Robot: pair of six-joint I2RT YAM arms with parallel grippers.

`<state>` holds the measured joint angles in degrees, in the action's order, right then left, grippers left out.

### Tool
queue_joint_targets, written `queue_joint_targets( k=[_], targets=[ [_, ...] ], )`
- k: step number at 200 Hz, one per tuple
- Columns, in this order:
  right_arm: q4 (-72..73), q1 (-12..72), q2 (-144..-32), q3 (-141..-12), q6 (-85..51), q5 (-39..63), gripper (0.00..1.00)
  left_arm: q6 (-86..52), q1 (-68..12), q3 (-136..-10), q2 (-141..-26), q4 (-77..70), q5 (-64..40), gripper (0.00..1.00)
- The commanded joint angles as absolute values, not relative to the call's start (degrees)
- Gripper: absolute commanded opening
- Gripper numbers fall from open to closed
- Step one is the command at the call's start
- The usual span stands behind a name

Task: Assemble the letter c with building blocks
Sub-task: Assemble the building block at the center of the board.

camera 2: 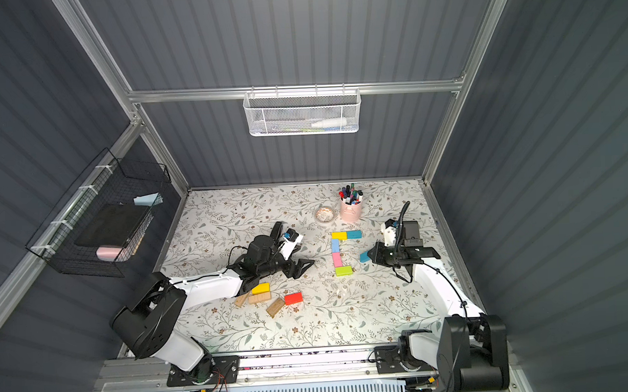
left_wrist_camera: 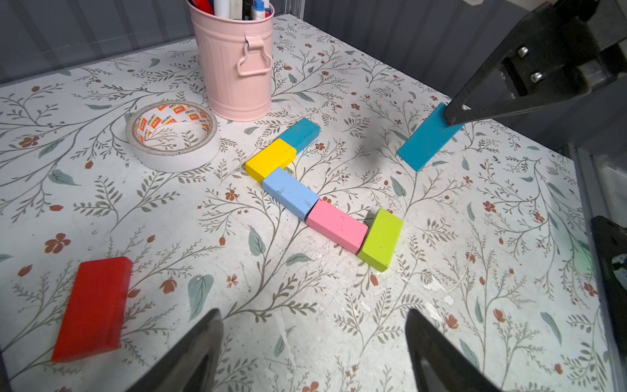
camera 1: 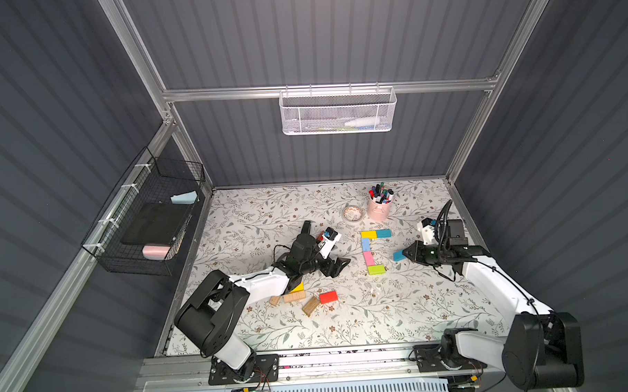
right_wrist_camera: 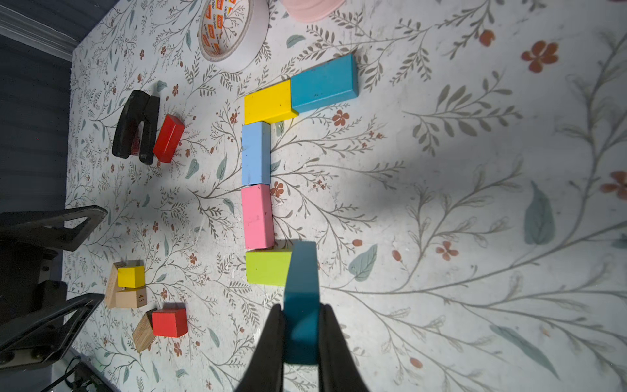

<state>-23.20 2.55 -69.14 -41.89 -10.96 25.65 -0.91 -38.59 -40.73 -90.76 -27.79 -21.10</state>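
Note:
The far row is longer, so my right gripper should next go down to the table by the lime block's loose end and let go of the teal block.
Five building blocks lie joined on the floral table: teal (camera 1: pixel 383 233) and yellow (camera 1: pixel 368 234) in a row, light blue (camera 1: pixel 365 244) and pink (camera 1: pixel 368 258) in a column, lime green (camera 1: pixel 376 269) at the near end. My right gripper (right_wrist_camera: pixel 300 307) is shut on another teal block (right_wrist_camera: pixel 301 271), held above the table just right of the lime one. To the left of the shape, my left gripper (left_wrist_camera: pixel 314 314) stands open and holds nothing. Loose red (camera 1: pixel 328 297), yellow (camera 1: pixel 298 288) and plain wood (camera 1: pixel 293 296) blocks lie near the left arm.
A pink pen bucket (camera 1: pixel 379 207) and a tape roll (camera 1: pixel 353 214) stand behind the shape. A black stapler (right_wrist_camera: pixel 135 129) with a red block (right_wrist_camera: pixel 168 137) beside it lies to the back left. Wire baskets hang on the left wall (camera 1: pixel 144 224) and the back wall (camera 1: pixel 338 111).

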Motion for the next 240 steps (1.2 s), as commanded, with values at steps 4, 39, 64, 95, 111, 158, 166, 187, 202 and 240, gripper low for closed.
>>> queue_joint_targets(
  k=[4, 39, 64, 95, 111, 158, 166, 187, 202, 240],
  targets=[
    [-22.00, 2.37, -72.21, -42.43, -6.24, 28.24, 0.03, -1.76, -38.52, -41.50, -91.71, -28.04, -22.36, 0.82],
    [-21.63, 2.37, -78.22, -43.07, -4.44, 31.76, 0.01, -2.02, -38.48, -41.92, -92.02, -27.60, -22.58, 0.82],
    [-19.91, 2.37, -80.54, -42.72, -4.62, 33.11, 0.00, -2.02, -38.50, -41.73, -91.58, -27.45, -22.41, 0.82],
    [-18.85, 2.37, -81.88, -42.41, -4.93, 33.06, 0.00, -2.02, -38.50, -41.74, -91.49, -27.31, -22.58, 0.83],
    [-19.26, 2.46, -82.50, -42.54, -4.68, 33.05, 0.00, -2.11, -38.50, -41.74, -91.41, -27.25, -22.67, 0.82],
    [-20.41, 2.37, -82.80, -43.00, -4.36, 32.54, 0.06, -2.11, -38.50, -41.78, -91.23, -27.07, -22.62, 0.83],
    [-20.39, 2.40, -82.71, -43.06, -4.36, 32.20, 0.08, -2.11, -38.47, -41.83, -91.31, -27.10, -22.66, 0.83],
    [-20.56, 2.37, -82.77, -43.15, -4.45, 31.47, 0.14, -2.11, -38.47, -41.87, -91.41, -27.07, -22.64, 0.83],
    [-20.65, 2.37, -83.03, -43.32, -4.41, 31.29, 0.16, -2.11, -38.50, -41.92, -91.49, -27.07, -22.65, 0.82],
    [-20.74, 2.40, -83.67, -44.01, -4.28, 30.34, 0.24, -2.11, -38.50, -42.01, -91.75, -27.12, -22.88, 0.82]
  ],
)
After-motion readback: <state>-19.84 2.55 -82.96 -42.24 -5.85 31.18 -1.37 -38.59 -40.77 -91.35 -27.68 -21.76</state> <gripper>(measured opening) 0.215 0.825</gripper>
